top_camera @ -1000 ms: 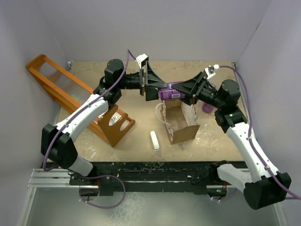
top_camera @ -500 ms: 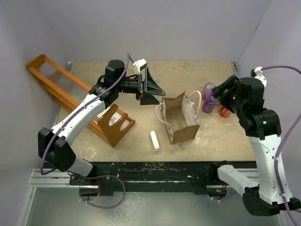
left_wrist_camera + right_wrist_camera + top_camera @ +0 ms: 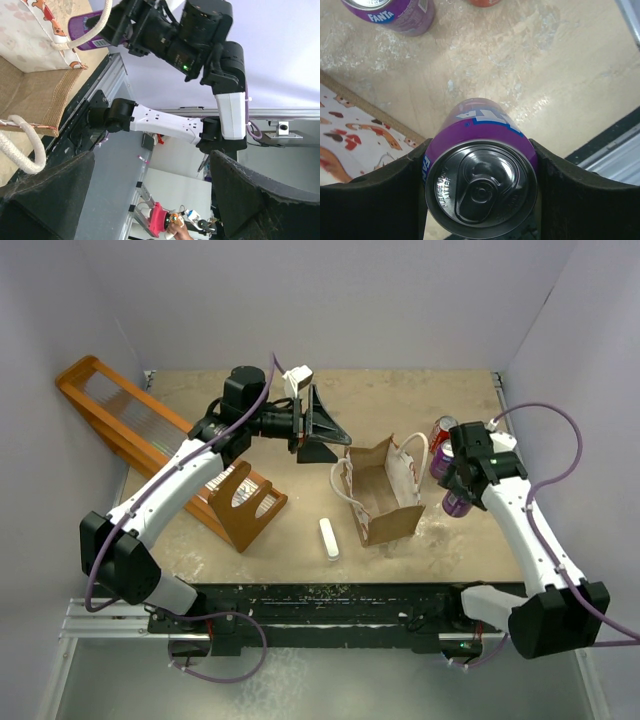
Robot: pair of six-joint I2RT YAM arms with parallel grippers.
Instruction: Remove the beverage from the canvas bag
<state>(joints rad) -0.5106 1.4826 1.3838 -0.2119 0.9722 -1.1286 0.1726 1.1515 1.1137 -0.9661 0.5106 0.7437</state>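
Observation:
The purple Fanta can in my right gripper needs to come down next and be released, because the bare tabletop beside the canvas bag is below the gripper.
The canvas bag [image 3: 385, 495] stands open mid-table, brown with white loop handles and white printed side panels; it also shows in the left wrist view [image 3: 30, 85] and the right wrist view [image 3: 350, 135]. My right gripper [image 3: 456, 496] is shut on an upright purple Fanta can [image 3: 482, 170], held just right of the bag above the table; the can also shows from above [image 3: 455, 505]. My left gripper [image 3: 338, 443] is open and empty, level with the bag's far left corner; its fingers [image 3: 45, 195] frame only the background.
A second purple Fanta can [image 3: 440, 462] and a red can [image 3: 443, 428] stand behind the held can. A long orange wooden rack [image 3: 150, 445] lies at the left. A small white stick [image 3: 330, 538] lies in front of the bag.
My right gripper has carried the purple can from above the bag out to the right and down beside the bag. My left gripper drew back slightly left, then held still.

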